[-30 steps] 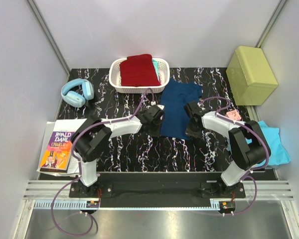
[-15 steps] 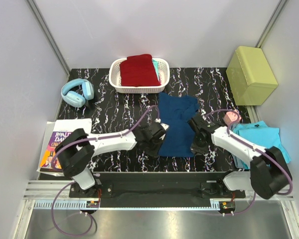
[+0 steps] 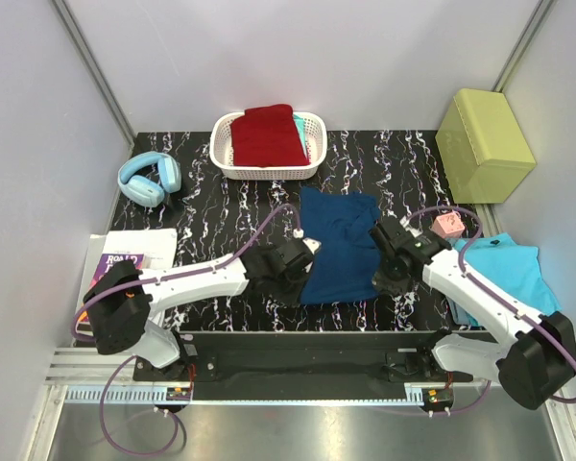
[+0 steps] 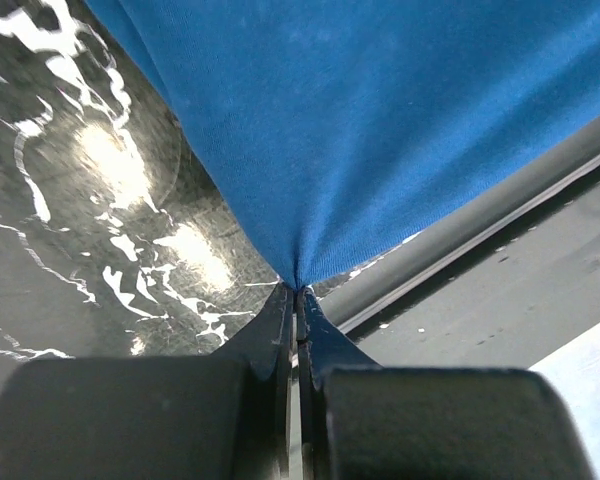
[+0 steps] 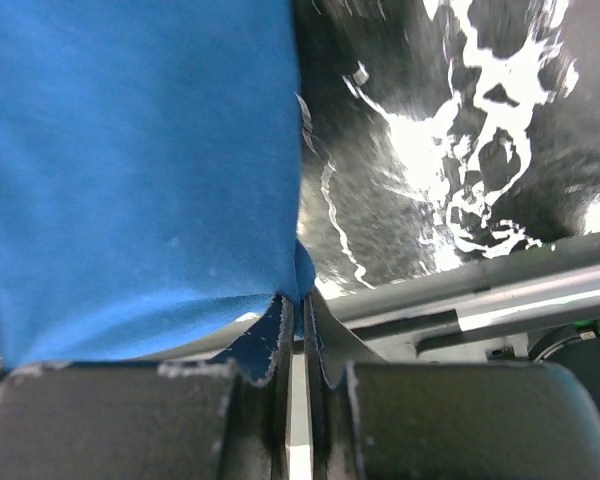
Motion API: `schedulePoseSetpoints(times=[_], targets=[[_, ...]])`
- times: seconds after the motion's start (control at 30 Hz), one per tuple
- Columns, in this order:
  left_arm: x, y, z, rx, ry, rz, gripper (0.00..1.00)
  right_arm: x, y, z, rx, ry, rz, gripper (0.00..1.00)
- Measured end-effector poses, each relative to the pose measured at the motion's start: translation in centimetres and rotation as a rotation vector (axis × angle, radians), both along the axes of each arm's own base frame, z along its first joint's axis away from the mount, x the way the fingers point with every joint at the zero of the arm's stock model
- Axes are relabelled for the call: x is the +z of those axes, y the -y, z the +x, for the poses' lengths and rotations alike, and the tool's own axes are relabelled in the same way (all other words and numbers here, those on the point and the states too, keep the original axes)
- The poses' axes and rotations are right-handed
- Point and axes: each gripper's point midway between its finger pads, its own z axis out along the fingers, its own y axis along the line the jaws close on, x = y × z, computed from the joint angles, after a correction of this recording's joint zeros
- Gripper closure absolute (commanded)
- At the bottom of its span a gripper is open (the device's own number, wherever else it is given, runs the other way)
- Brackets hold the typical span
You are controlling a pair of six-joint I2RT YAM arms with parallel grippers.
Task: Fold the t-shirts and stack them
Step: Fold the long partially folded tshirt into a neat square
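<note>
The t-shirt still lies stretched long, so my right gripper should lift its pinched corner outward over it, then down to release it on the t-shirt's far end.
A navy blue t-shirt lies folded lengthwise in the middle of the black marbled table. My left gripper is shut on its near left corner, seen pinched in the left wrist view. My right gripper is shut on its near right corner, seen pinched in the right wrist view. Both hold the near hem close to the table's front edge. A dark red t-shirt lies folded in the white basket. A turquoise t-shirt lies at the right edge.
Blue headphones lie at the back left. A paperback book on white paper lies at the front left. A yellow-green box stands at the back right. A small pink object sits by the turquoise shirt.
Both grippers have pulled the navy shirt's near hem toward the front edge of the table. The whole shirt has slid nearer. Both arms have drawn back and risen.
</note>
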Motion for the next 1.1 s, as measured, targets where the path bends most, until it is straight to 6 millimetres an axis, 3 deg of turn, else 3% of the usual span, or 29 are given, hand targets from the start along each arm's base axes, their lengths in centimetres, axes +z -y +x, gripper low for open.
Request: schedulePoseSetpoints(times=[0.23, 0.4, 0.6, 0.87, 1.1], targets=[[6.7, 2.3, 3.5, 0.024, 0.135, -0.056, 1.00, 5.7, -0.5, 4.8, -0.016, 0.173, -0.031, 1.00], [10.8, 3.7, 7.6, 0.082, 0.221, -0.109, 1.00, 7.1, -0.7, 8.2, -0.015, 0.223, -0.109, 1.00], [10.5, 3.7, 13.3, 0.151, 0.261, -0.047, 1.00, 6.6, -0.6, 11.4, -0.001, 0.220, -0.200, 1.00], [8.9, 2.2, 18.7, 0.216, 0.278, 0.033, 1.00, 6.8, 0.9, 16.2, -0.053, 0.240, -0.249, 1.00], [9.3, 3.7, 24.4, 0.235, 0.326, 0.037, 1.00, 6.6, 1.8, 22.0, -0.085, 0.265, -0.283, 1.00]])
